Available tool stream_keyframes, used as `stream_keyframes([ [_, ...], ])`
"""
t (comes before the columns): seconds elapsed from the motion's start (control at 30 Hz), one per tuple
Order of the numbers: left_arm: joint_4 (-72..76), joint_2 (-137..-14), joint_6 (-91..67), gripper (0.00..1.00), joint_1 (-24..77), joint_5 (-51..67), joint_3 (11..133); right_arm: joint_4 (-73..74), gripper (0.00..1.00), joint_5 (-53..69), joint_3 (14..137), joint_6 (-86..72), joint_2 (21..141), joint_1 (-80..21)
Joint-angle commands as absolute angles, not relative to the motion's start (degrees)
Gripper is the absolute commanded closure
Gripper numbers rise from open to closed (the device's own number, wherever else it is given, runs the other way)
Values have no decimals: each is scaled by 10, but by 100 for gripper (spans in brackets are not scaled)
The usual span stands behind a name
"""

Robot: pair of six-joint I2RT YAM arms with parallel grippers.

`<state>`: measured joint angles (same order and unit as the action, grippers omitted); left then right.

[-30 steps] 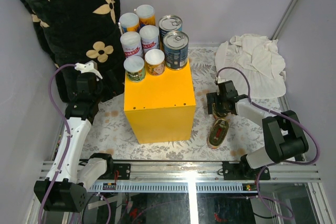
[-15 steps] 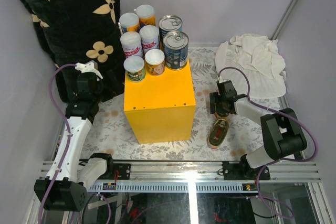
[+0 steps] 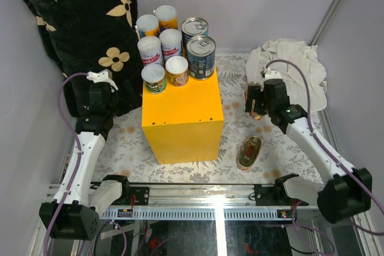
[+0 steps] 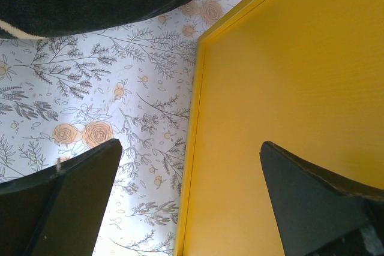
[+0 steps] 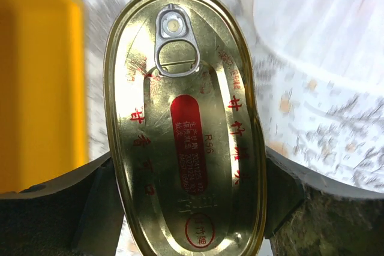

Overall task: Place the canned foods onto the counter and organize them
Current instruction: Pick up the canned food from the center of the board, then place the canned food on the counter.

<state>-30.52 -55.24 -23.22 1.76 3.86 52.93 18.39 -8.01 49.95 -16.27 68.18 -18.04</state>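
Observation:
My right gripper will go up, swing across, go down and let go of the tin on the counter's bare front top (image 3: 165, 106), which is above it and to its left in the top view.
The yellow counter (image 3: 180, 109) stands mid-table with several slim white-lidded cans (image 3: 161, 49) and two blue-labelled silver-topped cans (image 3: 200, 56) at its back edge. My right gripper (image 3: 258, 103) is shut on a flat oval gold tin (image 5: 186, 130), held above the cloth right of the counter; the counter's side shows at the left of the right wrist view (image 5: 36, 88). A second oval gold tin (image 3: 249, 151) lies on the cloth near the front right. My left gripper (image 4: 186, 202) is open and empty, hovering beside the counter's left side (image 4: 288, 88).
A black flower-patterned pillow (image 3: 84, 22) leans at the back left, close to my left arm. A crumpled white cloth (image 3: 291, 70) lies at the back right. The flowered tablecloth (image 3: 126, 142) covers the table. A metal rail (image 3: 210, 193) runs along the front edge.
My right gripper has lifted the oval gold tin off the cloth and risen up and back. The left arm and the other tin have not moved.

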Motion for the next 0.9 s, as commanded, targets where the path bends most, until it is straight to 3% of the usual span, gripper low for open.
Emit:
stream_keyframes([
  [0.0,-289,-559,-221,0,12,36,537,173,100,-73,633,-145,595,-179],
  [0.2,-289,-555,-221,0,13,36,535,108,100,34,701,-137,519,-179],
  [0.43,-288,-555,-222,0,12,47,538,54,100,386,780,-125,536,-179],
  [0.53,-288,-553,-221,0,13,48,538,17,100,471,803,-168,552,-180],
  [0.7,-287,-546,-225,0,12,45,535,28,100,489,853,-172,581,-202],
  [0.87,-287,-547,-228,0,13,42,537,179,100,298,941,-33,642,-409],
])
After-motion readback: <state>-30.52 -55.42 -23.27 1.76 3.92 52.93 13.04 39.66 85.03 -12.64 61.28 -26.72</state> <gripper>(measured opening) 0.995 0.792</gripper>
